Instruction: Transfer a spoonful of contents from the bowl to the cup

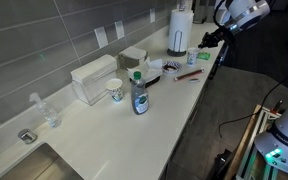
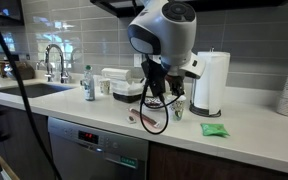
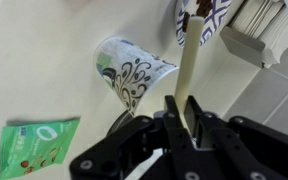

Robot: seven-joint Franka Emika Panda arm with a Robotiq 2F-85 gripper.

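Observation:
Next, my gripper moves outward past the cup and down over the low white bowl [image 3: 205, 12] to let go of the spoon's cream handle, since the bowl lies beyond the cup.
My gripper [image 3: 180, 112] is shut on a pale stick, which runs from the jaws toward the top of the wrist view; its blunt far end is in view. The cup [image 3: 132, 72], pale with dark swirls and green marks, sits just left of the stick. In an exterior view the gripper [image 1: 206, 40] hangs beside the paper towel roll [image 1: 181, 30], above the cup [image 1: 192, 57]. The low white bowl [image 1: 170, 67] lies a little further along the counter. In an exterior view the gripper [image 2: 154, 95] hides most of this spot.
A green packet [image 3: 39, 145] lies on the counter near the cup and also shows in an exterior view [image 2: 214, 128]. Further along stand a flat black dish [image 1: 152, 74], a bottle [image 1: 139, 95], a white mug with green markings [image 1: 115, 90] and a white box [image 1: 94, 78]. The tiled wall is close behind.

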